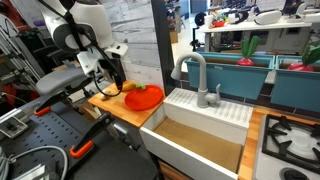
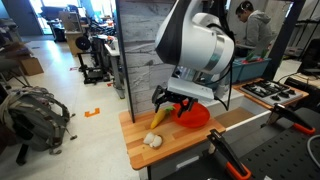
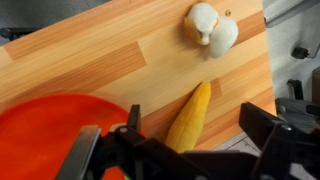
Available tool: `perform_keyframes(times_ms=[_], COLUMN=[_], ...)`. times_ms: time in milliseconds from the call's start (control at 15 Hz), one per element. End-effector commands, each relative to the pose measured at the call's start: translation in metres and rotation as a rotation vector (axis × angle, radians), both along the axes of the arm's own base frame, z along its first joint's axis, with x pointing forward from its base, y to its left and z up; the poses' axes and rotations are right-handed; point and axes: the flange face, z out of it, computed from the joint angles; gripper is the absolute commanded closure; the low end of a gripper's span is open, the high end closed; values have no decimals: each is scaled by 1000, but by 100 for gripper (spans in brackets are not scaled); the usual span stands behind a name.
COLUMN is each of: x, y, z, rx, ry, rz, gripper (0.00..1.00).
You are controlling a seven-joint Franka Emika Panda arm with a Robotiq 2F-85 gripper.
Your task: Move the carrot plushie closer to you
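I will move my gripper down over the carrot plushie's thick end (image 2: 162, 113) (image 3: 182, 138) next and close there. It is still above, with its open fingers on either side.
The carrot plushie (image 3: 196, 104) is a yellow-orange cone lying on the wooden counter (image 3: 110, 50), just right of the round red plate (image 3: 40, 130). Its green end is hidden under my gripper. My gripper (image 3: 195, 128) is open, with one finger on each side of the carrot and gaps on both sides. In an exterior view the carrot (image 2: 158, 117) lies left of the red plate (image 2: 196, 114), under the gripper (image 2: 172, 101). In an exterior view the gripper (image 1: 113, 76) hangs over the carrot, by the plate's (image 1: 145, 98) left edge.
A white lumpy soft toy (image 3: 211, 28) lies past the carrot's tip, near the counter corner (image 2: 153, 140). A small orange-yellow shape (image 1: 131, 87) sits at the plate's rim. A white sink (image 1: 200, 125) with a grey tap (image 1: 195, 75) adjoins the counter.
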Motion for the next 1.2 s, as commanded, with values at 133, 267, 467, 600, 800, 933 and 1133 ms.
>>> perform_keyframes(times_ms=[133,267,467,600,800,933,1133], x=[15,17,23,29,37,40,43], y=[15,20,25,27,30,30,29], z=[-26,-31,-36,-37,-37,-39,-44], rx=[-41,-48,-52,-51,-56,-73,-98], ry=[-70,-83,-89,-91,-95,-93,-101], rz=[-91,-111,-141,-160,-173,-168,-164], gripper=[0,0,0,0,0,26,40])
